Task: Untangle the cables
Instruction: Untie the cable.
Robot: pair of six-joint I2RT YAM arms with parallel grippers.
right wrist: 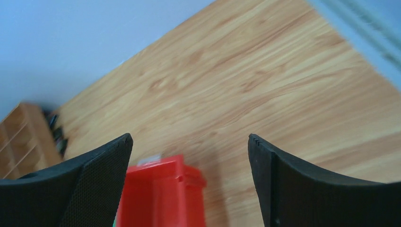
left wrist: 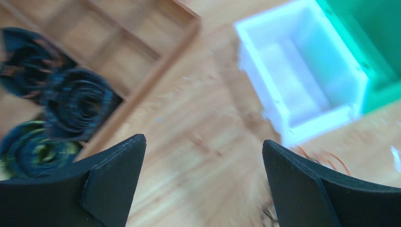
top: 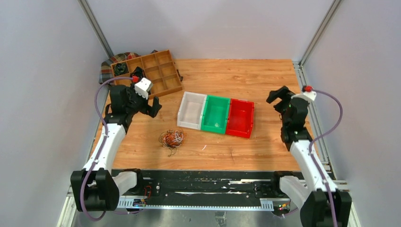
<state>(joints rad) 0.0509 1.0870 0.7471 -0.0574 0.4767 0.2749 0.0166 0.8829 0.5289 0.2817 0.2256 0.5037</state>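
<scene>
My left gripper moves down, back and to the right in the top view onto the heap's orange cables next. They lie tangled with white and black ones.
The cables (top: pixel 171 138) lie as one small tangled bunch of orange, white and black strands on the wooden table, left of centre and toward the near edge. My left gripper (top: pixel 152 107) hangs open above the table, behind and to the left of the bunch, not touching it. In the left wrist view the left gripper (left wrist: pixel 203 140) has nothing between its fingers, and a few orange strands of the cables (left wrist: pixel 327 159) show beside the right finger. My right gripper (top: pixel 279 97) is open at the far right, well away from the bunch. The right gripper (right wrist: pixel 189 137) is empty too.
A white bin (top: pixel 191 109), a green bin (top: pixel 216 111) and a red bin (top: pixel 240 117) stand side by side mid-table. A wooden compartment tray (top: pixel 156 71) at the back left holds dark coiled rolls (top: pixel 119 69) and rests on plaid cloth (top: pixel 106 72).
</scene>
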